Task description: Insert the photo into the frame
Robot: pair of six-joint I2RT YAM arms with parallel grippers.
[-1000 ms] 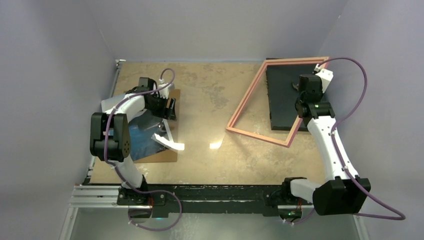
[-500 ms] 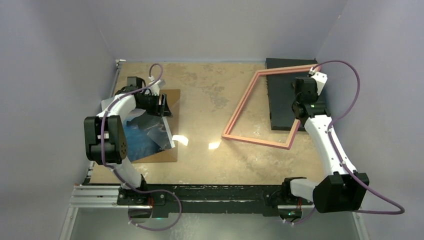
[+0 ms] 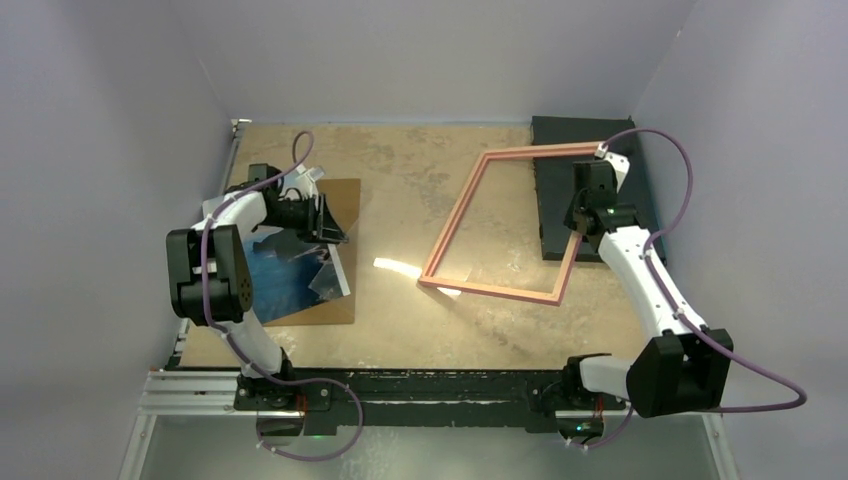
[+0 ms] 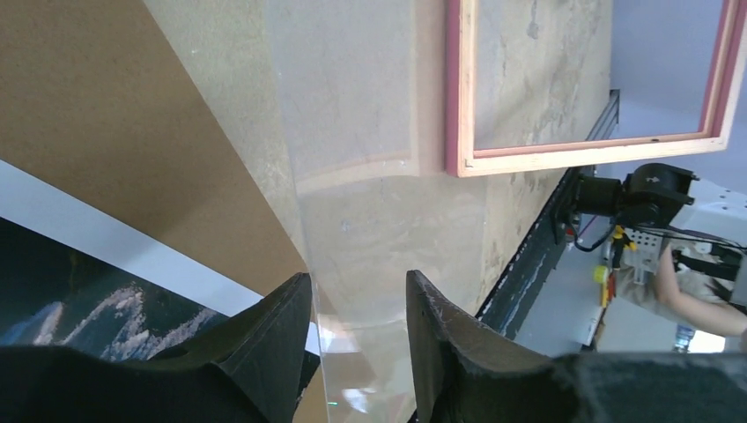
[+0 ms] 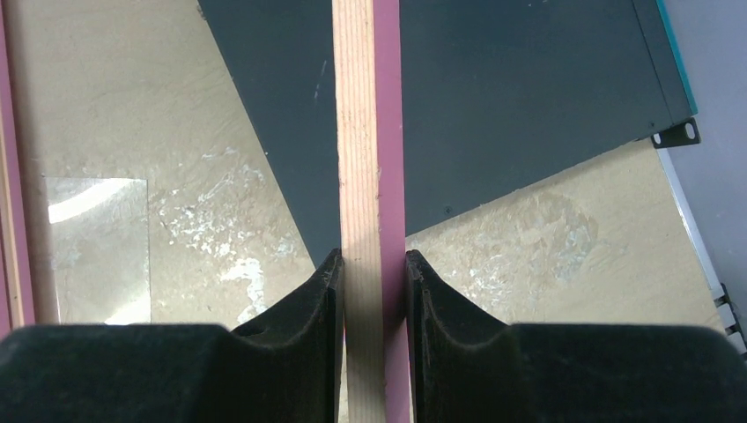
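Next I will bring the frame (image 3: 455, 215) down in my right gripper, moving left in the top view, and release it on the bare tabletop, because the frame's rim overhangs the black board.
The photo (image 3: 280, 282), dark blue with a white border, lies on the brown backing board (image 3: 342, 196) at the left; it also shows in the left wrist view (image 4: 53, 295). My left gripper (image 3: 335, 218) hangs over the board's right edge, jaws apart (image 4: 359, 300). A clear pane (image 4: 379, 220) stands tilted between them, its edge next to the left finger. My right gripper (image 3: 580, 205) is shut on the frame's right rim (image 5: 370, 132) and holds the pink frame (image 3: 455, 215) raised and tilted over the table's middle right. The frame's near corner shows in the left wrist view (image 4: 462, 88).
A black flat board (image 3: 558, 205) lies at the back right under the frame's right side, also in the right wrist view (image 5: 511, 88). Purple walls close in on left, back and right. A metal rail (image 3: 400, 385) with the arm bases runs along the front edge.
My right gripper has carried the frame leftward toward the table's middle, off most of the black board. My left gripper has shifted slightly and the pane's glare has moved right.
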